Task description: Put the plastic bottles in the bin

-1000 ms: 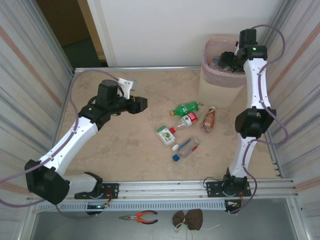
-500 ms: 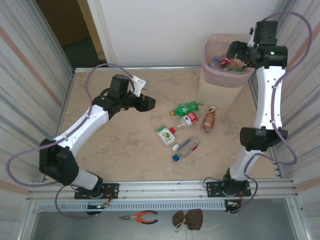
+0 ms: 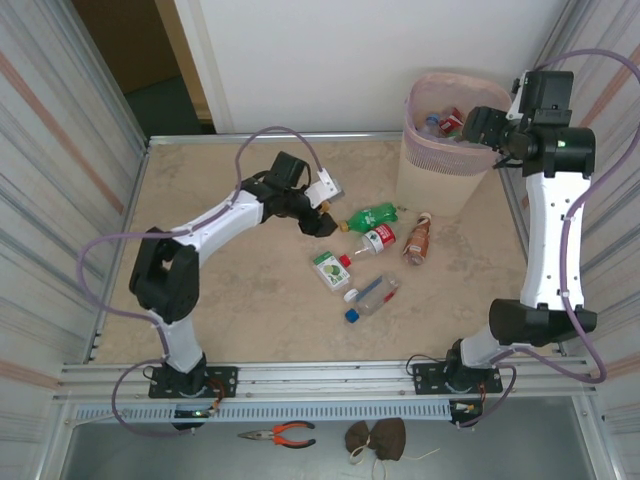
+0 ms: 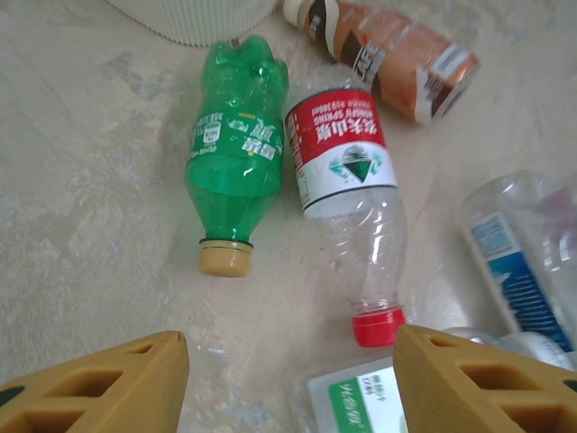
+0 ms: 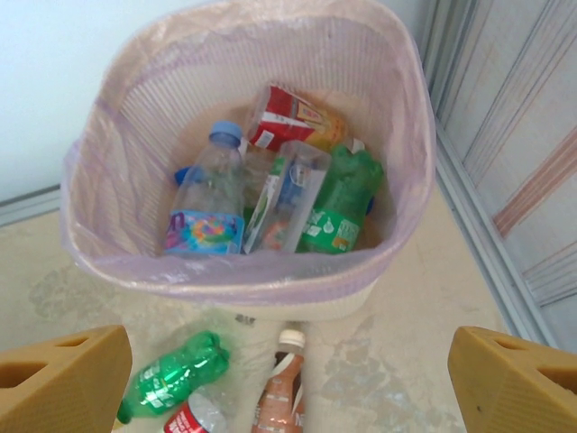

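The green bottle comes next: my left gripper lowers and closes its open fingers around the tan cap, because that narrow end points toward them.
Five plastic bottles lie on the table's middle: a green one, a clear red-labelled one, a brown one, a flat green-labelled one and a clear blue-capped one. My left gripper hangs open just left of the green bottle's cap, holding nothing. The pink bin at the back right holds several bottles. My right gripper is open and empty above the bin's right rim.
Orange-handled pliers and a brown cloth lump lie below the front rail. Striped, pleated curtains close in the left and right sides. The left half of the table is bare.
My left arm has swung right, bringing its gripper close to the green and red-labelled bottles. My right gripper has risen out of the bin and drawn back to the right.
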Tool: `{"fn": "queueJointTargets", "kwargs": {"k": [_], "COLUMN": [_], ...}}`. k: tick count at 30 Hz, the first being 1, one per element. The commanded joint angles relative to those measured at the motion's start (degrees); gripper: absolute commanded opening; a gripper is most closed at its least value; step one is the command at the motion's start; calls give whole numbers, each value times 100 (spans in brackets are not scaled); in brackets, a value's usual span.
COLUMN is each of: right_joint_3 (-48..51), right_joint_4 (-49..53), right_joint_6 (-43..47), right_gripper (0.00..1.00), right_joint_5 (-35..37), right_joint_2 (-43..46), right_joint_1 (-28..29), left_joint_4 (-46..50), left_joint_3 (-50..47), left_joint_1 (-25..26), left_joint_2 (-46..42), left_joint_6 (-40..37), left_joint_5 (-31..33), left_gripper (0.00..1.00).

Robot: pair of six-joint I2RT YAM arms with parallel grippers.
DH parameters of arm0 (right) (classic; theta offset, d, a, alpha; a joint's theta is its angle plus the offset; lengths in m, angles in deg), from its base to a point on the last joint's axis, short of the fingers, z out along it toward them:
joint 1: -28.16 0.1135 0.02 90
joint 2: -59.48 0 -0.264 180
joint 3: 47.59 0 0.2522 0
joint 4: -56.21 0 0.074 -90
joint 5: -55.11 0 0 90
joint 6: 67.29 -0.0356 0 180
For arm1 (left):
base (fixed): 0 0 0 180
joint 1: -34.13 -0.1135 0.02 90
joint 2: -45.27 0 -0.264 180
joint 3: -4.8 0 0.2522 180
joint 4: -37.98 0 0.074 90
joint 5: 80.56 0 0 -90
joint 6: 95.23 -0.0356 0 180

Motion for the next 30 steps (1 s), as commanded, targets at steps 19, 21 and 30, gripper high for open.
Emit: {"fn": "queueJointTargets", "kwargs": {"k": [19,21,30], "right_joint_3": [999,1030,1074], "right_joint_4": [-264,-280,-308], "right_joint_6": [29,29,46], "right_gripper": [90,90,89], "right_joint_5": [186,185,168], "right_joint_2": [784,793,786], "right_joint_1": [-130,-138,-146], "left_joint_4": [65,74,126], "left_joint_3": [1392,1473,1687], "left_joint_1": [223,276,366], "left_joint_2": [2124,2234,2498], "left_joint_6": [-1583,-1616,-1601], "left_joint_5": [402,490,666], "left_gripper": [63,62,40]}}
